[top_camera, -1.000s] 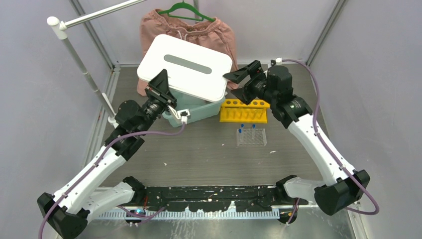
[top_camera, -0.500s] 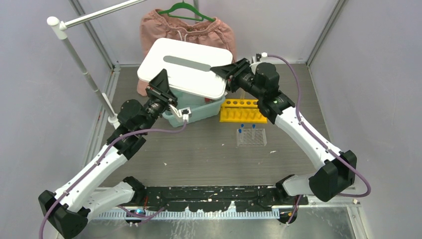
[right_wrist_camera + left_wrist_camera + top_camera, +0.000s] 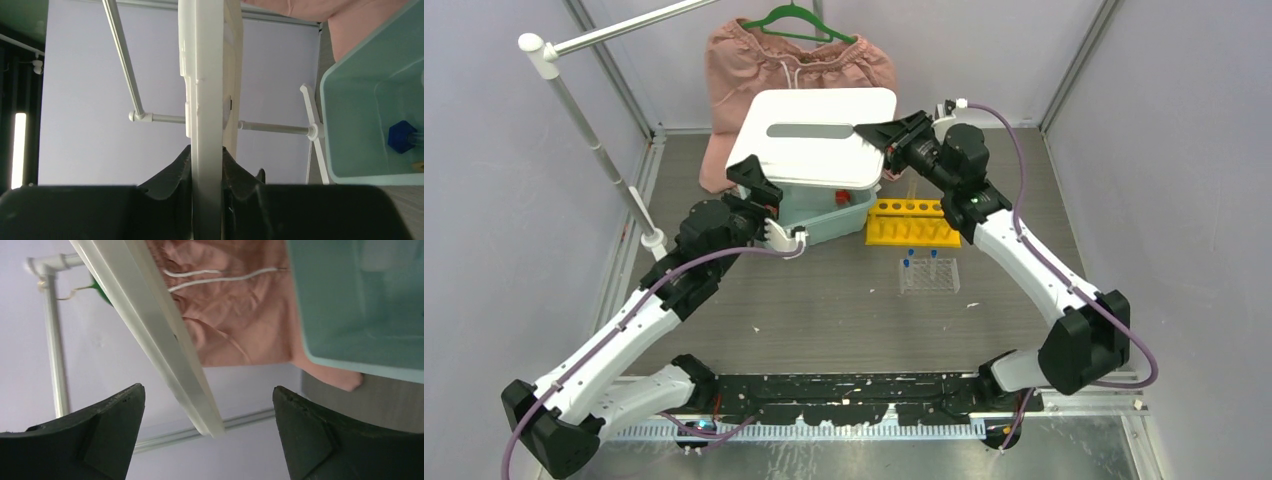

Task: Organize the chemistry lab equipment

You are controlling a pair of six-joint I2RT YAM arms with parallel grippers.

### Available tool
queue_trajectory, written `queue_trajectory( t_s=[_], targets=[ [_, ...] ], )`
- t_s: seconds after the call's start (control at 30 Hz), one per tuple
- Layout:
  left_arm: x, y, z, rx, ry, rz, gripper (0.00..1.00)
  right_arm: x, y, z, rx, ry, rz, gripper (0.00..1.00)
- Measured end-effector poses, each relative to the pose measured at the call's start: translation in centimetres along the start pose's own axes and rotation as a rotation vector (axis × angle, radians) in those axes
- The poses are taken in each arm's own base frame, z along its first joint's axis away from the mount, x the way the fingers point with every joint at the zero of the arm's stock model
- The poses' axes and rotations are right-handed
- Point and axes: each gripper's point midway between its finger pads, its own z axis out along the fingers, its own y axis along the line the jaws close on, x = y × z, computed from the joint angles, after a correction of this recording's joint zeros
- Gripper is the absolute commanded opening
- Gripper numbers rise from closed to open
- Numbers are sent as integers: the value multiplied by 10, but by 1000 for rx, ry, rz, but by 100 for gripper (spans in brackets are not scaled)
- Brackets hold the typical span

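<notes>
The lid needs to go left in the top view, down onto the teal bin (image 3: pixel 824 206), its near side still uncovered, and my right gripper needs to release it.
My right gripper (image 3: pixel 880 131) is shut on the right edge of the white lid (image 3: pixel 816 136), holding it above the teal bin (image 3: pixel 824 214). The right wrist view has the lid (image 3: pixel 206 75) edge-on between the jaws of that gripper (image 3: pixel 206 150), and a small blue piece (image 3: pixel 401 136) lying in the bin (image 3: pixel 360 125). My left gripper (image 3: pixel 754 186) stands open by the bin's left end, off the lid (image 3: pixel 165 335). A red nozzle (image 3: pixel 842 184) shows inside the bin. On the table stand the yellow rack (image 3: pixel 914 224) and the clear rack (image 3: pixel 929 276) with blue-capped tubes.
Pink shorts (image 3: pixel 754 70) on a green hanger (image 3: pixel 796 22) hang behind the bin. A white pole stand (image 3: pixel 589 130) rises at the left. Grey walls close in the table on three sides.
My left gripper has let go of the lid and dropped back, open. My right gripper has closed on the lid's right edge, and the lid has shifted right and levelled out.
</notes>
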Motion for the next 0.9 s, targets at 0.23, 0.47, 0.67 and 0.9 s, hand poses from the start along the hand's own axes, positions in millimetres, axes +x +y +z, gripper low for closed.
queue_trajectory(
  t_s=[0.23,0.47,0.67,0.9],
  targets=[
    [-6,-69,-36,327,-32,-164,100,-22,-36,21,36,0,26,7],
    [-23,-89,-80,549,-50,-485,99,-24,-73,38,87,48,49,7],
    [-20,-72,-71,590,75,-886,96,-10,-111,53,139,118,75,8],
    [35,-64,-34,569,318,-1296,88,6,-148,69,184,203,93,9]
  ],
)
